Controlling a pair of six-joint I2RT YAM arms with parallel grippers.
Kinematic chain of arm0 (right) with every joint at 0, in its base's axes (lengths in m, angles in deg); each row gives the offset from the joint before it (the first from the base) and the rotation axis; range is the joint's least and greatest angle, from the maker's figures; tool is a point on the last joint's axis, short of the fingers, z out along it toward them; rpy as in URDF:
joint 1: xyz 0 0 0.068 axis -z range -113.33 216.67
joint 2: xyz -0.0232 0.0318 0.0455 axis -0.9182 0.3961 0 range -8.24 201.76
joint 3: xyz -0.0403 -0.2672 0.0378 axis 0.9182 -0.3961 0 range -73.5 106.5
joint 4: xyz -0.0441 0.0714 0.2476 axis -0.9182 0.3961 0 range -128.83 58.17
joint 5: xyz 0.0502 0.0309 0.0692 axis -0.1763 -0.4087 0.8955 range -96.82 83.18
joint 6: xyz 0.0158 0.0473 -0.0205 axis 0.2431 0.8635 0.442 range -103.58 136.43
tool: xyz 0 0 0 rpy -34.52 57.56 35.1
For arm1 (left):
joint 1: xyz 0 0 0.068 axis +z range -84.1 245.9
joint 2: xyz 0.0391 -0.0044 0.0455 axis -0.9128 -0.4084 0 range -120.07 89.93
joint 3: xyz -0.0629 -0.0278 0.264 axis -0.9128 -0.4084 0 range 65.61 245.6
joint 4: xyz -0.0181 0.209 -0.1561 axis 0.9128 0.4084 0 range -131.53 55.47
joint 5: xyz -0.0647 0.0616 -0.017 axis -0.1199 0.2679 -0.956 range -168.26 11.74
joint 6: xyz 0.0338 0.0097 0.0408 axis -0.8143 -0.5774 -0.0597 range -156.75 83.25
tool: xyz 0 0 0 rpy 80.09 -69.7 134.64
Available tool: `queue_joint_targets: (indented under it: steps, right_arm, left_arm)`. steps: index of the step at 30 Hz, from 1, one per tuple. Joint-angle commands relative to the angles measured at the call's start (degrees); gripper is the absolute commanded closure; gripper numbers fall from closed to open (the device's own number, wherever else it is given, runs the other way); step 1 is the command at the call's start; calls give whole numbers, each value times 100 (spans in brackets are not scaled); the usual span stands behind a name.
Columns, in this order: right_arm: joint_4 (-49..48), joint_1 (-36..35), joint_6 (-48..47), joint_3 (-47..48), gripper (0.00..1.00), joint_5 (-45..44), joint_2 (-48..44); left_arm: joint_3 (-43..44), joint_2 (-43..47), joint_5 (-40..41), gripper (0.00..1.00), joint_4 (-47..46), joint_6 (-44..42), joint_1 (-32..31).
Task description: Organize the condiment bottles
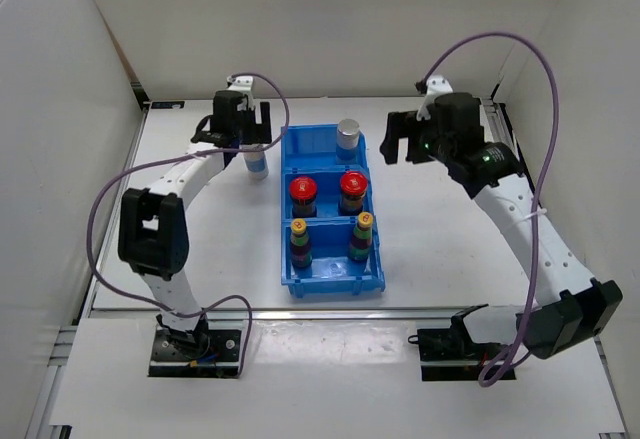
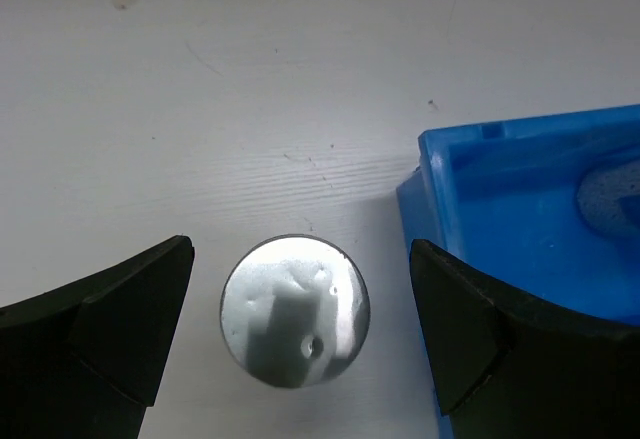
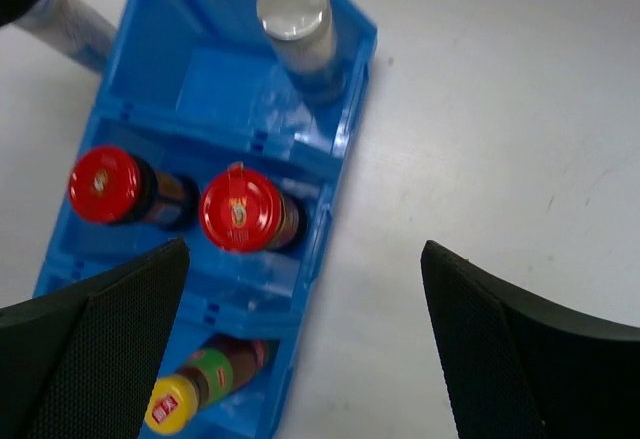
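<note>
The silver-capped bottle stands below beside the bin, its cap between my left gripper's open fingers, so they should go down around it and close.
A silver-capped bottle with a pale blue label point(image 1: 257, 163) stands on the table just left of the blue bin point(image 1: 335, 281). My left gripper point(image 1: 249, 142) hovers over it, open. In the left wrist view its cap point(image 2: 295, 311) lies between the two fingers without touching them. The second silver-capped bottle point(image 1: 347, 134) stands in the bin's far compartment. Two red-capped bottles point(image 1: 302, 192) point(image 1: 352, 187) fill the middle compartment, and two yellow-capped bottles point(image 1: 299, 229) point(image 1: 364, 224) the near one. My right gripper point(image 1: 400, 139) is open and empty, right of the bin's far end.
The bin's corner point(image 2: 520, 159) sits close to my left gripper's right finger. In the right wrist view the bin point(image 3: 345, 129) lies left of bare table. White walls enclose the table on the left, back and right.
</note>
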Motion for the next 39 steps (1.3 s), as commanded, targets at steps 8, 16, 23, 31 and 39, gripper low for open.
queue_joint_targets:
  steps: [8,16,23,31,39]
  right_arm:
    - [254,72,81,-469,0,597,-615]
    - [307,124,-34,-705,0,781,-791]
    - [307,124,-34,-951,0,939,-950]
    - [412,124,-34,-1057,0,940,-950]
    - [526,124,-139,-1171,0,887,-1117]
  left_arm:
    - [149,-801,41,0,-40,103,-95]
    - [306,-433,849,79,-40,-151,-298]
    - [1342,174,1238,81,-40,-679,-729]
    - [1889,-72,-257,78,171,-152,-922]
    - [1714,-783,-609,78,171,33,-1396]
